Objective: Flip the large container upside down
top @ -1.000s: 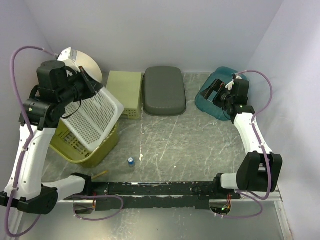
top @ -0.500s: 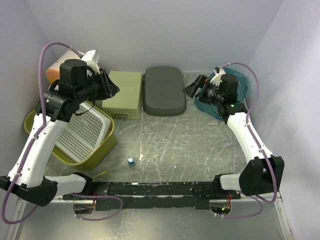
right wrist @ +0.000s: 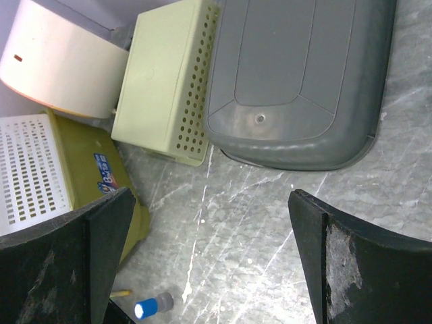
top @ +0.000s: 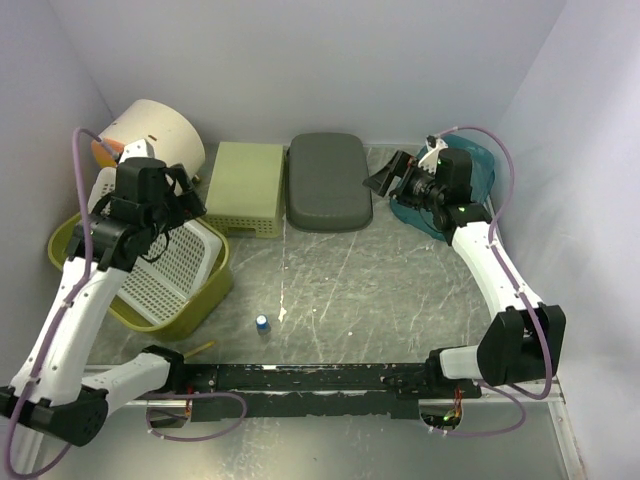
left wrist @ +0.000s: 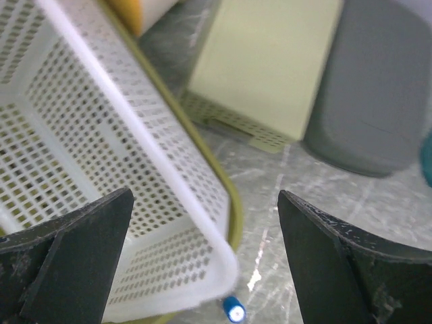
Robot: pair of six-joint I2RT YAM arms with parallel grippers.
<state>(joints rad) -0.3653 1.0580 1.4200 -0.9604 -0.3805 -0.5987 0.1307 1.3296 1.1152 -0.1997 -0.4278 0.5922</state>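
I will lower my left gripper with its open fingers on both sides of the basket's far rim and close it, because the white basket is lying tilted inside the olive-green container.
The large olive-green container stands open side up at the left, with a white perforated basket lying tilted inside it. My left gripper hovers open just above the white basket's far rim and holds nothing. In the left wrist view the white basket and the olive rim lie under the left gripper. My right gripper is open and empty at the back right. In its wrist view, the right gripper looks down on bare table, with the olive container at the left.
A cream round tub lies at the back left. A pale green basket and a grey container rest upside down along the back wall. A teal container sits behind the right arm. A small blue cap and a wooden stick lie near the front.
My left gripper held the white basket tilted above the olive container, then let it go. The basket now lies inside the container. The left arm drew back and the right gripper swung left.
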